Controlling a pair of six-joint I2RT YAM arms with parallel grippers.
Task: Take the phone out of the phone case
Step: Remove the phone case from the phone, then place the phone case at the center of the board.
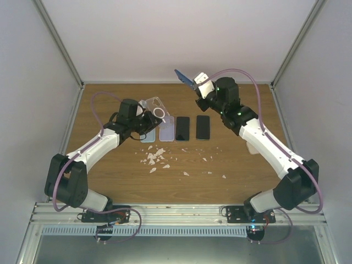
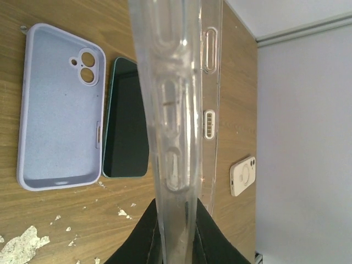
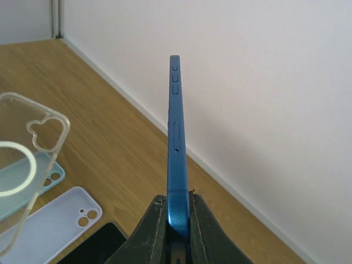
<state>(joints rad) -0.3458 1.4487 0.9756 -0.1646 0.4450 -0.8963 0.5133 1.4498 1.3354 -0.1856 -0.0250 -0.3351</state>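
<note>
My left gripper's clear case (image 1: 153, 107) is empty. The left gripper moves down and to the left in the top view to bare wood (image 1: 131, 141) beside the light blue case next.
My right gripper (image 1: 199, 88) is shut on a blue phone (image 1: 186, 80) and holds it in the air near the back wall. In the right wrist view the phone (image 3: 176, 137) stands edge-on between the fingers, gripper (image 3: 177, 209). My left gripper (image 1: 140, 114) is shut on an empty clear phone case (image 1: 153, 107) with a white ring, lifted above the table's left middle. In the left wrist view the clear case (image 2: 176, 110) runs up from the gripper (image 2: 177, 220). Phone and case are apart; the case also shows in the right wrist view (image 3: 22, 165).
On the table lie a light blue case (image 1: 148, 135), a lavender case (image 1: 167, 128), two dark phones (image 1: 182, 128) (image 1: 203, 127), and a cream cased phone (image 2: 242, 175) at the right. White flakes (image 1: 155, 158) are scattered mid-table. White walls close three sides.
</note>
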